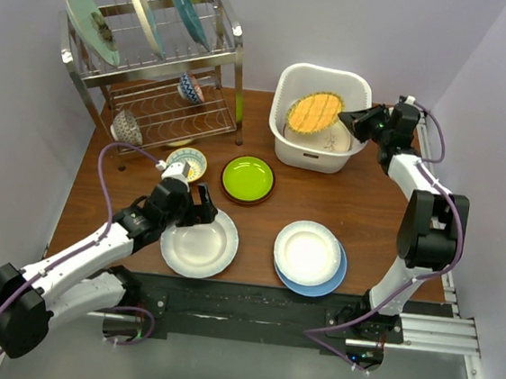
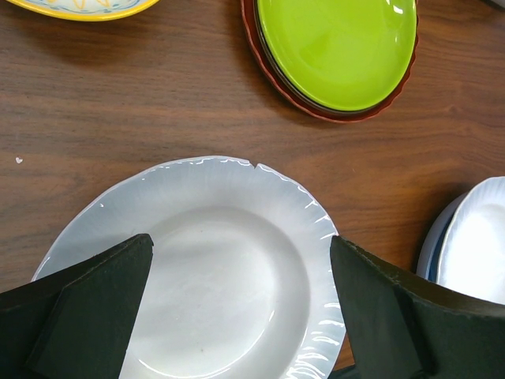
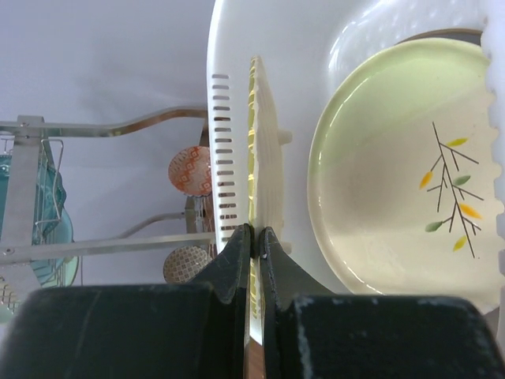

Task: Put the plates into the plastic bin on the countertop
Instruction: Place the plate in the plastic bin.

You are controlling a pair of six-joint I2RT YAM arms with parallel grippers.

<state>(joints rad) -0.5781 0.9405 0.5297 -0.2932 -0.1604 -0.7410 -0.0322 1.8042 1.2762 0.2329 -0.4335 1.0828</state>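
Next, my right gripper lowers toward the cream plate, which lies below it in the bin [image 1: 361, 88], and releases the yellow woven-look plate's rim.
My right gripper [image 1: 349, 119] is shut on the rim of the yellow woven-look plate [image 1: 314, 112], which it holds tilted on edge inside the white plastic bin [image 1: 361, 88]. In the right wrist view that yellow plate [image 3: 268, 134] is edge-on between the closed jaws of my right gripper [image 3: 257, 231]. A cream plate [image 3: 394, 166] with a twig pattern lies in the bin [image 3: 229, 47]. My left gripper [image 2: 241, 260] stands open just above a white plate [image 2: 229, 268] on the table, its fingers [image 2: 95, 304] spread to either side. In the top view the left gripper [image 1: 198, 209] is over that white plate [image 1: 199, 245].
A lime green plate [image 1: 248, 178] sits on a brown one mid-table. A white plate [image 1: 308, 252] rests on a blue plate [image 1: 326, 286] at the front right. The steel wire rack [image 1: 235, 56] at the back left holds three plates and two bowls. A small patterned bowl [image 1: 186, 160] stands near my left gripper.
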